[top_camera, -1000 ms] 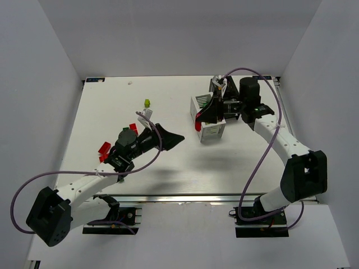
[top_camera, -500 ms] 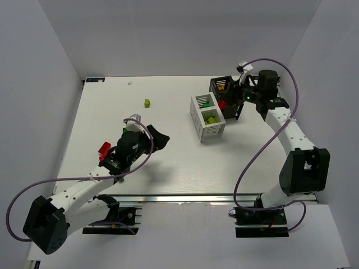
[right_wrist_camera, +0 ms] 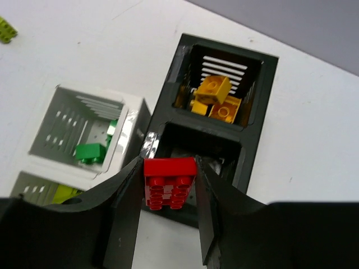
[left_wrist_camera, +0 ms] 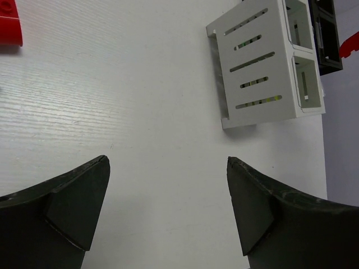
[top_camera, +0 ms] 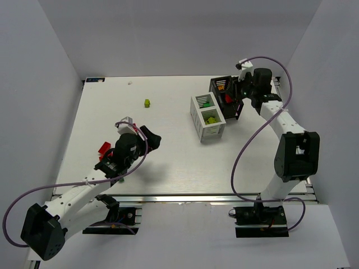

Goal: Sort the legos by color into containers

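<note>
The red lego should stay apart from the orange ones, so the robot's right gripper should move a little, over the middle of the black container's near section (top_camera: 229,105) (right_wrist_camera: 200,162), and let go of it.
My right gripper (right_wrist_camera: 168,166) is shut on a red lego (right_wrist_camera: 170,180) and hangs over the near compartment of the black container (right_wrist_camera: 263,101); in the top view it (top_camera: 229,100) is over that bin (top_camera: 217,84). Orange legos (right_wrist_camera: 216,98) lie in its far compartment. Beside it, the white container (top_camera: 203,130) holds a green lego (right_wrist_camera: 90,151) and a lime one (right_wrist_camera: 63,194). My left gripper (top_camera: 150,138) stands open and empty above bare table, fingers (left_wrist_camera: 84,193) wide apart. Loose on the table are a lime lego (top_camera: 147,103) and several red ones (top_camera: 104,148).
The left wrist view shows the white container's slatted side (left_wrist_camera: 255,78) ahead to the right and a red lego (left_wrist_camera: 10,23) at the top left corner. White walls enclose the table (top_camera: 168,162) on three sides.
My right gripper carried the red lego from over the white container to the black one. My left arm drew back toward the near left and its jaws opened wider.
</note>
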Controlling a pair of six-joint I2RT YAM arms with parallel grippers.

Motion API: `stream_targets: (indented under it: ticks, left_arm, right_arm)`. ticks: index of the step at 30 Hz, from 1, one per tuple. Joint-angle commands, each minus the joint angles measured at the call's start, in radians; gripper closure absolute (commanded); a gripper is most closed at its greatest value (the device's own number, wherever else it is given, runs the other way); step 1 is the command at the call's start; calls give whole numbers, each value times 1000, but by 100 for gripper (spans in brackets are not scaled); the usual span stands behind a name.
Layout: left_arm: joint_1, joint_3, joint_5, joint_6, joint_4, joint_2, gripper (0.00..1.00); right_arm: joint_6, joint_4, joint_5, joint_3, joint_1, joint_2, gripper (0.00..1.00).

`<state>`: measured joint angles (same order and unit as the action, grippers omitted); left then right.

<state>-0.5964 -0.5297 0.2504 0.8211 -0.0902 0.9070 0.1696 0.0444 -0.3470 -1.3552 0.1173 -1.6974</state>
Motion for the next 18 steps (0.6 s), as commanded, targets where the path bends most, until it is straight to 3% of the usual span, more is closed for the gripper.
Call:
stream_targets:
  ticks: [1,8,12,15,18]
  left_arm:
    - [7,-29,47,7,-46,-25,6]
    - [10,-39,72,9,-71,-49,3]
    - [10,-59,69,-8,-80,-56,2]
    - [10,-90,62,-31,-104,-46,2]
    - [10,-142,61,-60,-126,-16,2]
  right_arm:
    - [27,-87,65,-81,-5,-28,100]
    - [33,-129,69,-116,-5,-90,97]
    - [44,-126,77,-125,-7,-117,79]
    - [45,-129,69,-119,-7,-127,59]
    - [38,-127,65,-117,-8,-137,50]
